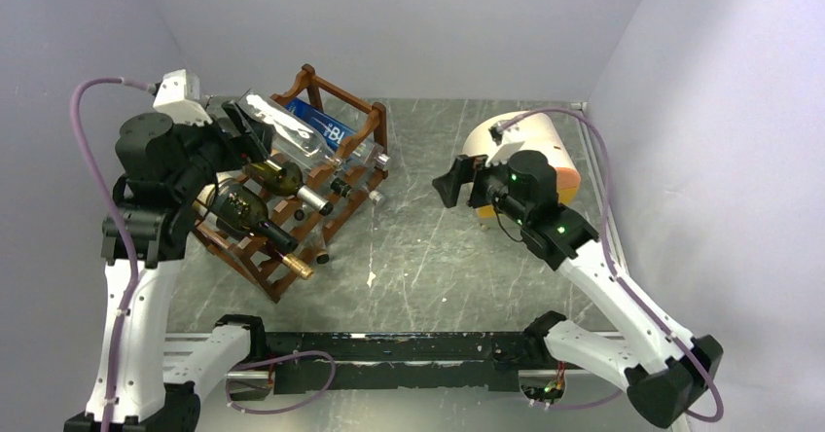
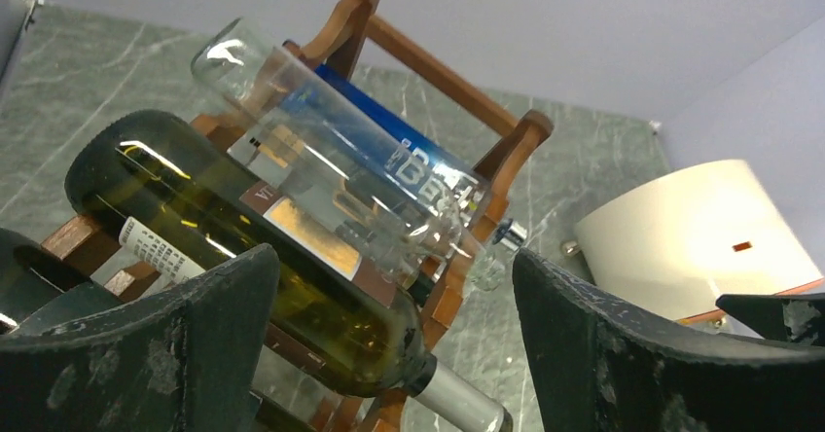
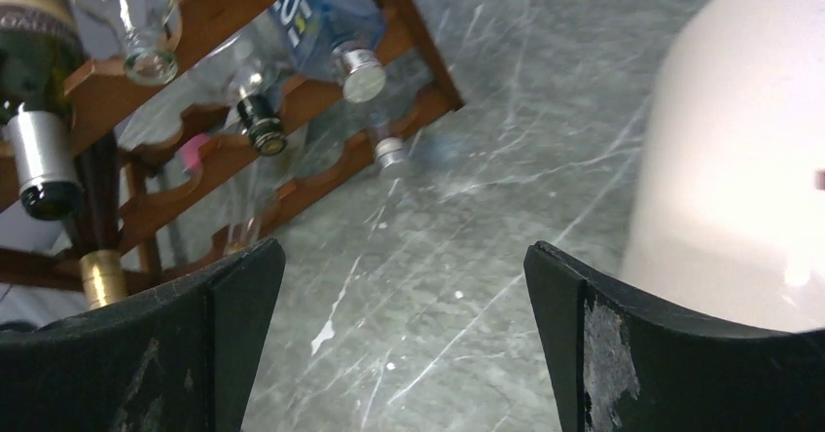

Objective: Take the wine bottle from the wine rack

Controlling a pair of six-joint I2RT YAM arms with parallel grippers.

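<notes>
The clear bottle's body lies uncovered left of my right gripper in the top view, so next I need to swing my right gripper over that way and close astride it.
The reddish-brown wine rack (image 1: pixel 342 191) stands tilted at the table's left and holds several bottles. A dark green wine bottle (image 2: pixel 243 247) with a silver foil neck lies on an upper tier, also seen from above (image 1: pixel 284 177). A second green bottle (image 1: pixel 243 213) with a gold cap lies lower. A clear bottle (image 2: pixel 331 150) and a blue bottle (image 1: pixel 326 130) rest on top. My left gripper (image 1: pixel 251 132) hovers open at the bottles' base ends, its fingers (image 2: pixel 146 354) spread either side of the green bottle's shoulder and holding nothing. My right gripper (image 1: pixel 459 181) is open over bare table.
A cream-and-orange drum-shaped box (image 1: pixel 530 155) lies at the back right, just behind my right arm, and shows beside the right gripper's finger (image 3: pixel 739 160). Grey marble tabletop (image 3: pixel 438 286) stretches between rack and box. Walls close in on the left, back and right.
</notes>
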